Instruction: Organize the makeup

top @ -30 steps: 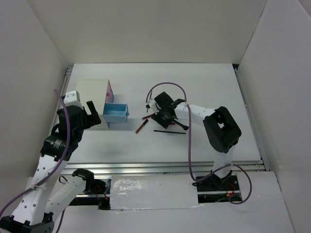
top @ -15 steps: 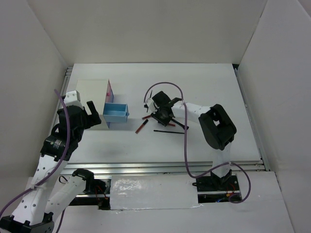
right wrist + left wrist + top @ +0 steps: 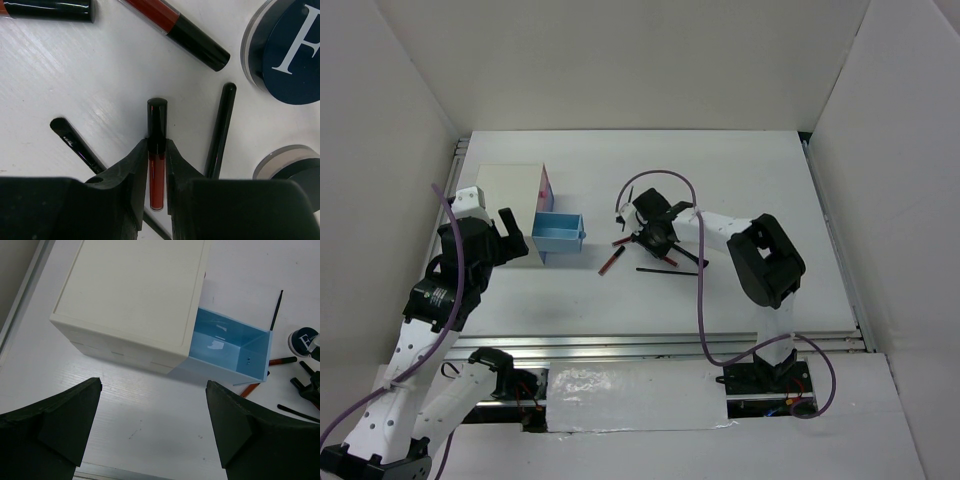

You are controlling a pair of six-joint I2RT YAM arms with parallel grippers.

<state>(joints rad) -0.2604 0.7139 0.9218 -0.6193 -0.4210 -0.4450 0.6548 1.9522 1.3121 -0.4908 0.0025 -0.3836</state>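
Note:
My right gripper will next raise the red-and-black tube, swing and turn toward the white box, then move down over the blue drawer (image 3: 558, 231), which is open and empty.
My right gripper (image 3: 157, 145) is shut on a red-and-black tube (image 3: 157, 117) that lies on the white table. Around it lie another red-and-black tube (image 3: 175, 22), a black pencil (image 3: 220, 130), a thin black brush (image 3: 75, 142), a blue-topped compact (image 3: 292, 55) and a second compact (image 3: 290, 165). In the top view the right gripper (image 3: 655, 238) is low over this cluster. My left gripper (image 3: 152, 425) is open and empty, above the table in front of the white box (image 3: 135, 295). It also shows in the top view (image 3: 512, 235).
The white box's blue drawer (image 3: 230, 345) is pulled open and holds nothing; it faces the cluster (image 3: 558, 232). A red-and-black tube (image 3: 611, 262) and a long black pencil (image 3: 668, 271) lie between drawer and right arm. White walls enclose the table on three sides.
The right arm's elbow has shifted a little to the left while its gripper stayed low over the makeup cluster. The left arm has not moved.

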